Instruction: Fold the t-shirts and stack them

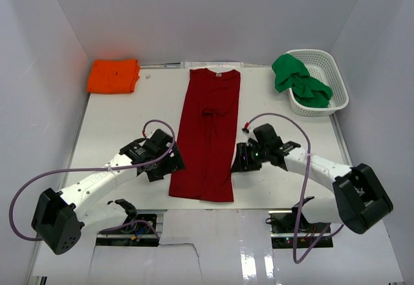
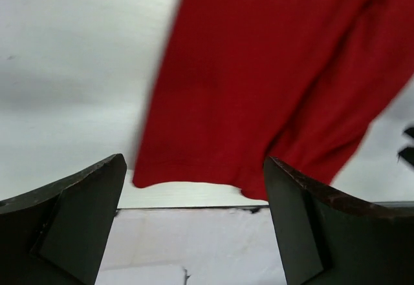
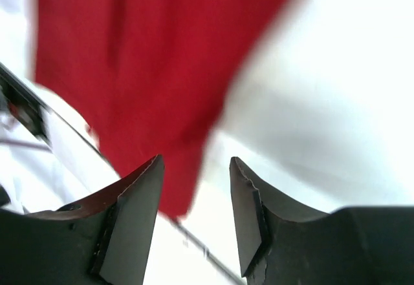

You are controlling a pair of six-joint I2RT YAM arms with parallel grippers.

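The red shirt's near hem corner on the gripper's side shows between the open fingers of my left gripper, so my left gripper should move down and back onto it.
A dark red t-shirt lies flat and lengthwise in the middle of the table, its sides folded in. Its near hem shows in the left wrist view and the right wrist view. My left gripper stands wide open just off the shirt's lower left edge, holding nothing. My right gripper is open beside the lower right edge, with no cloth between its fingers. A folded orange t-shirt rests at the back left. A crumpled green t-shirt hangs over the basket.
The white lattice basket stands at the back right corner. White walls close in the table on three sides. Purple cables loop off both arms. A seam in the table surface runs just in front of the red shirt's hem.
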